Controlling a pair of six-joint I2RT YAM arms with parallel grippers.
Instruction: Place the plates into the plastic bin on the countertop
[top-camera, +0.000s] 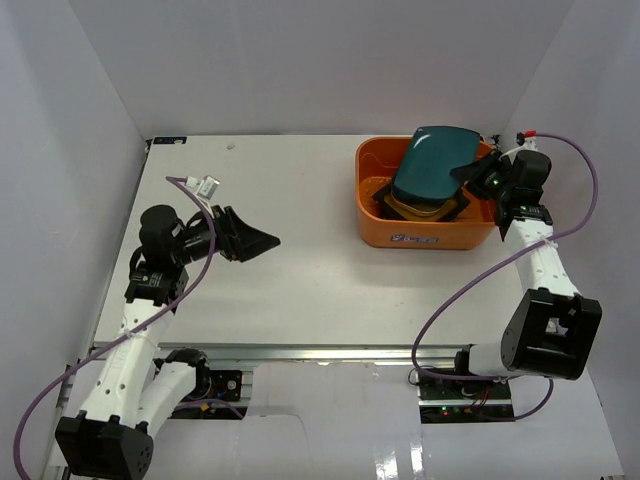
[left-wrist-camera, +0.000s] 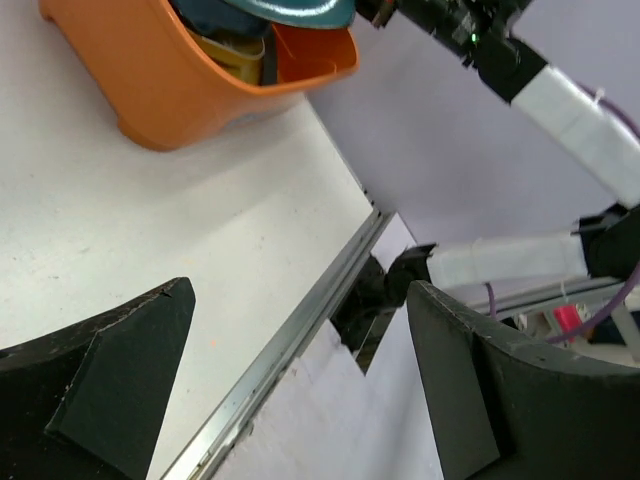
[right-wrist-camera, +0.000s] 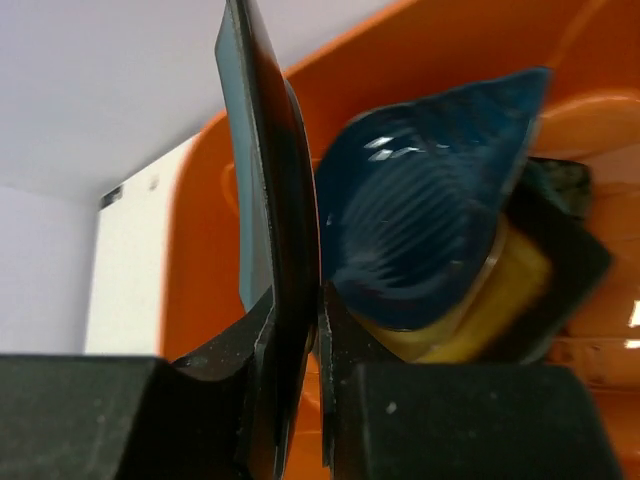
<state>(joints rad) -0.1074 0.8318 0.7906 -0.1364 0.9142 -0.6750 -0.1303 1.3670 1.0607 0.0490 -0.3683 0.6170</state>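
Observation:
Next, my right gripper moves down toward the yellow plate (top-camera: 420, 211) (right-wrist-camera: 515, 285) and releases the square plate's edge there, since the tilted square plate hangs above the plates already in the bin.
The orange plastic bin (top-camera: 380, 225) stands at the back right of the white countertop (top-camera: 270, 290). My right gripper (top-camera: 468, 176) is shut on the edge of a dark teal square plate (top-camera: 432, 160) and holds it tilted over the bin. In the right wrist view that plate (right-wrist-camera: 270, 170) stands edge-on between the fingers, above a round scalloped teal plate (right-wrist-camera: 420, 230), a yellow plate (right-wrist-camera: 515, 285) and a dark one in the bin (right-wrist-camera: 200, 270). My left gripper (top-camera: 262, 240) is open and empty over the countertop at the left.
White walls enclose the countertop at the back and both sides. In the left wrist view the bin (left-wrist-camera: 150, 90) lies ahead, with the countertop's metal front edge (left-wrist-camera: 290, 340) and the right arm (left-wrist-camera: 560, 90) beyond it.

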